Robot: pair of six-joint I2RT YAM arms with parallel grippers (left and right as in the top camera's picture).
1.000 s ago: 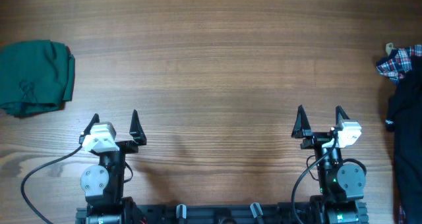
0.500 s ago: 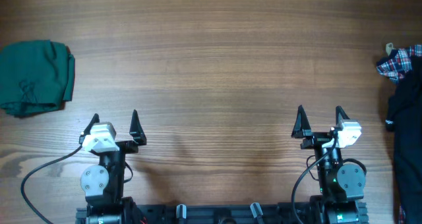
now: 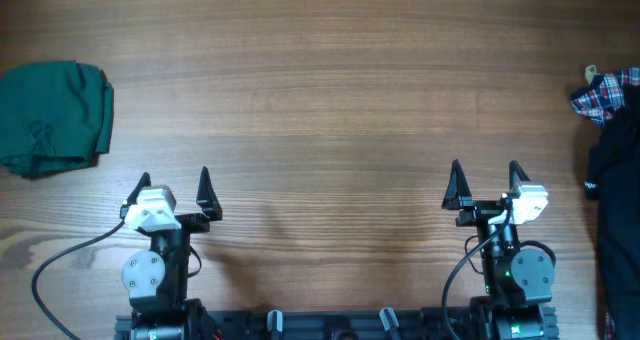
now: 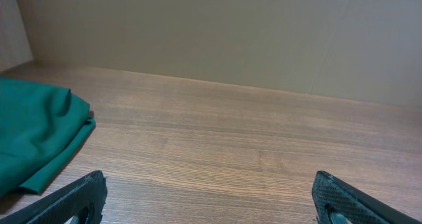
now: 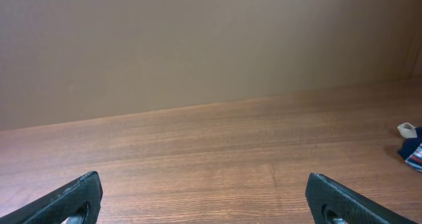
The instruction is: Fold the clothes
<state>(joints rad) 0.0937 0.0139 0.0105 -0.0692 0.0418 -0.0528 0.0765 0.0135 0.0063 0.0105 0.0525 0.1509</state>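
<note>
Next, my right gripper swings to the right in the overhead view, then lowers to the black fabric beside the plaid shirt.
The black shirt lies bunched at the far right edge of the table in the overhead view, mostly cut off by the frame. My left gripper is open and empty near the front edge at the left; its wide-apart fingers show in the left wrist view over bare wood. My right gripper is open and empty near the front edge at the right, well left of the black shirt; its fingers frame bare wood in the right wrist view.
A folded dark green garment lies at the far left edge; it also shows in the left wrist view. A red-white-blue plaid shirt sits at the far right above the black one, with a corner in the right wrist view.
</note>
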